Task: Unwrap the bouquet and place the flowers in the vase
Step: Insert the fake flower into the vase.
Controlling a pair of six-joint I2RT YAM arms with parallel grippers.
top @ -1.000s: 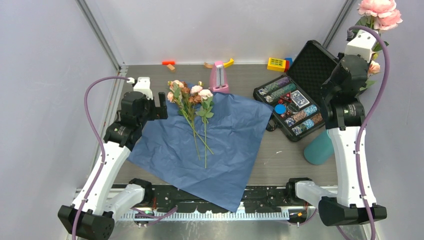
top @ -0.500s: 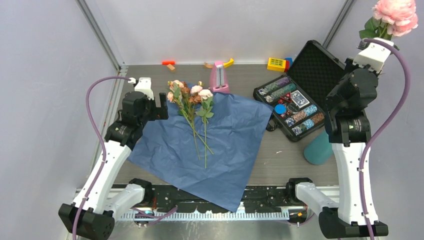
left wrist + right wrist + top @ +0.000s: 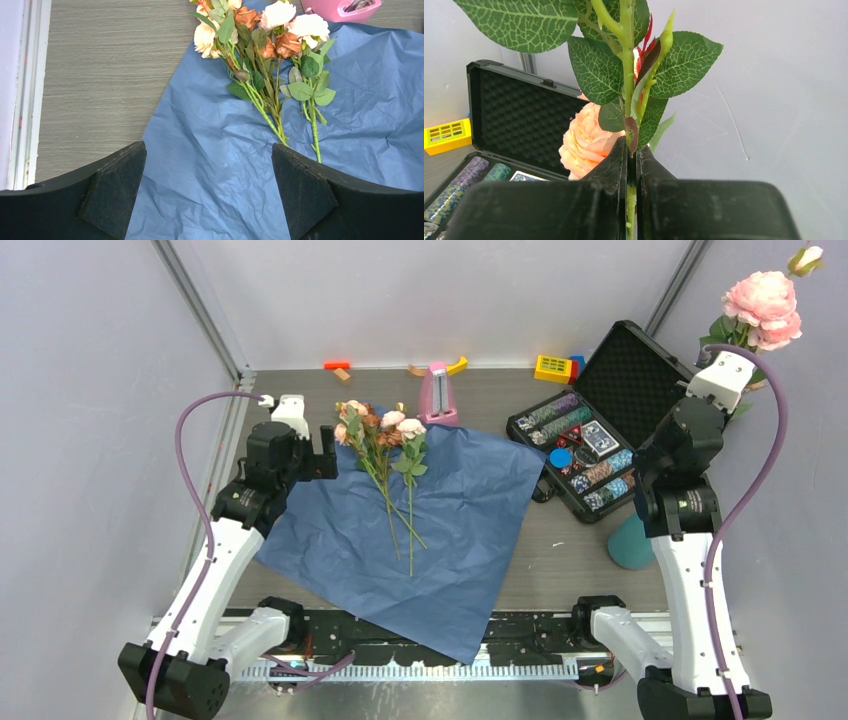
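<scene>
The teal vase is below and back, so my right gripper should next move back and down over it and release the upright rose stem inside.
The bouquet lies unwrapped: its blue paper is spread flat on the table, with several flowers lying on its far part. My left gripper hovers open over the paper's left edge, just left of the blooms. In the left wrist view the flowers lie ahead of its wide-apart fingers, with only paper between them. My right gripper is raised at the far right, shut on a rose stem whose pink blooms stand above it. The teal vase stands behind the right arm, mostly hidden.
An open black poker-chip case lies right of the paper, its lid against the right wall. A pink metronome stands at the paper's far edge. A yellow block and small toys sit along the back wall.
The right arm has swung the held rose up and to the right, then lower and back to the left. The left arm and the flowers on the paper have not moved.
</scene>
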